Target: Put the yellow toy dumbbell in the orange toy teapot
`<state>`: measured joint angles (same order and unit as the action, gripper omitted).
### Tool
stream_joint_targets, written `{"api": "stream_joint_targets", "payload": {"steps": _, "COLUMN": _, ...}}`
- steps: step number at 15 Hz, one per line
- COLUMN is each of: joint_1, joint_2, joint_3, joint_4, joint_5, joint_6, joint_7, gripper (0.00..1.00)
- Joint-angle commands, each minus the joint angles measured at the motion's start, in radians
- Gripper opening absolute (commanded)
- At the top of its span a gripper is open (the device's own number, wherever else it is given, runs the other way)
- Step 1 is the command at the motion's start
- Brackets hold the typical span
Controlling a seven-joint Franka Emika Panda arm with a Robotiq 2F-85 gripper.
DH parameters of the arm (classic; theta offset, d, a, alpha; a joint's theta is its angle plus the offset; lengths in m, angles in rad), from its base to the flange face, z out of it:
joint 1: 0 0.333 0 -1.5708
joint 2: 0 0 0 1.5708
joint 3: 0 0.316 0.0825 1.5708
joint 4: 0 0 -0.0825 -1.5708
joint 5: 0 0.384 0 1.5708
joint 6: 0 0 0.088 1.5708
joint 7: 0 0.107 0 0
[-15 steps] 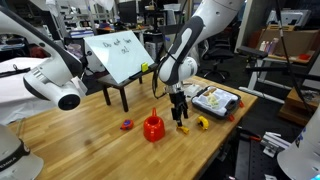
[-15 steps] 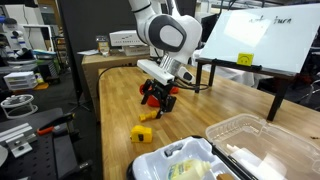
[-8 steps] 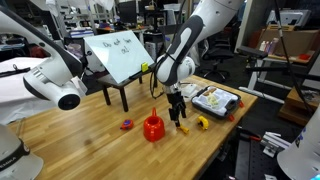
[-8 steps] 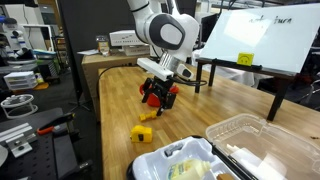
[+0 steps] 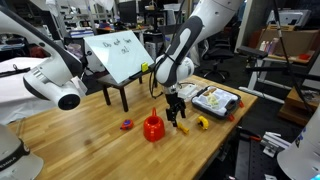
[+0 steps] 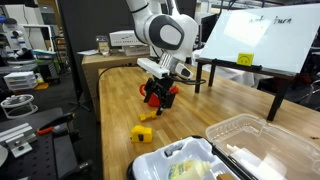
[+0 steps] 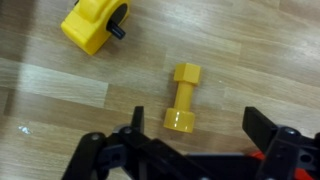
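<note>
The near end of the yellow toy dumbbell (image 7: 183, 97) gets my gripper lowered onto it next, and then my gripper closes.
The yellow toy dumbbell (image 7: 183, 97) lies flat on the wooden table, between my jaws and just ahead of them in the wrist view. It shows as a small yellow bit (image 5: 183, 129) under my gripper in an exterior view. My gripper (image 7: 198, 130) is open and empty, one finger on each side of the dumbbell's near end, and hangs low over the table (image 5: 177, 117). The red toy teapot (image 5: 153, 128) stands upright right beside my gripper. In an exterior view the teapot (image 6: 151, 97) is mostly hidden behind my gripper (image 6: 160, 101).
A rounder yellow-and-black object (image 7: 93, 24) lies close to the dumbbell and shows in both exterior views (image 5: 202, 123) (image 6: 142, 132). A small purple-red toy (image 5: 127, 125) lies past the teapot. A tray of items (image 5: 216, 99) and a clear container (image 6: 246, 135) sit by the table edge. A tilted whiteboard (image 5: 120, 55) stands behind.
My gripper has shifted only slightly above the dumbbell. The toys have not moved.
</note>
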<state>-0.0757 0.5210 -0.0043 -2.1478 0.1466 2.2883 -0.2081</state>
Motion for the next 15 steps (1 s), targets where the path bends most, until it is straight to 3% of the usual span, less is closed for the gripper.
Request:
{"api": "stream_joint_targets", "payload": {"steps": 1, "joint_1": 0.007, "joint_2": 0.027, "joint_3": 0.002, "joint_4": 0.019, "joint_5": -0.014, "joint_6": 0.022, "joint_7": 0.060, "gripper": 1.00}}
{"api": "stream_joint_targets", "payload": {"steps": 11, "joint_1": 0.010, "joint_2": 0.068, "joint_3": -0.001, "joint_4": 0.042, "joint_5": -0.011, "joint_6": 0.024, "joint_7": 0.130, "gripper": 1.00}}
{"api": "stream_joint_targets", "payload": {"steps": 12, "joint_1": 0.010, "joint_2": 0.069, "joint_3": -0.001, "joint_4": 0.044, "joint_5": -0.011, "joint_6": 0.024, "joint_7": 0.132, "gripper": 0.94}}
{"api": "stream_joint_targets", "payload": {"steps": 13, "joint_1": 0.009, "joint_2": 0.069, "joint_3": 0.000, "joint_4": 0.045, "joint_5": -0.009, "joint_6": 0.026, "joint_7": 0.132, "gripper": 0.74}}
{"api": "stream_joint_targets", "payload": {"steps": 15, "joint_1": 0.007, "joint_2": 0.069, "joint_3": 0.000, "joint_4": 0.046, "joint_5": -0.007, "joint_6": 0.027, "joint_7": 0.133, "gripper": 0.60}}
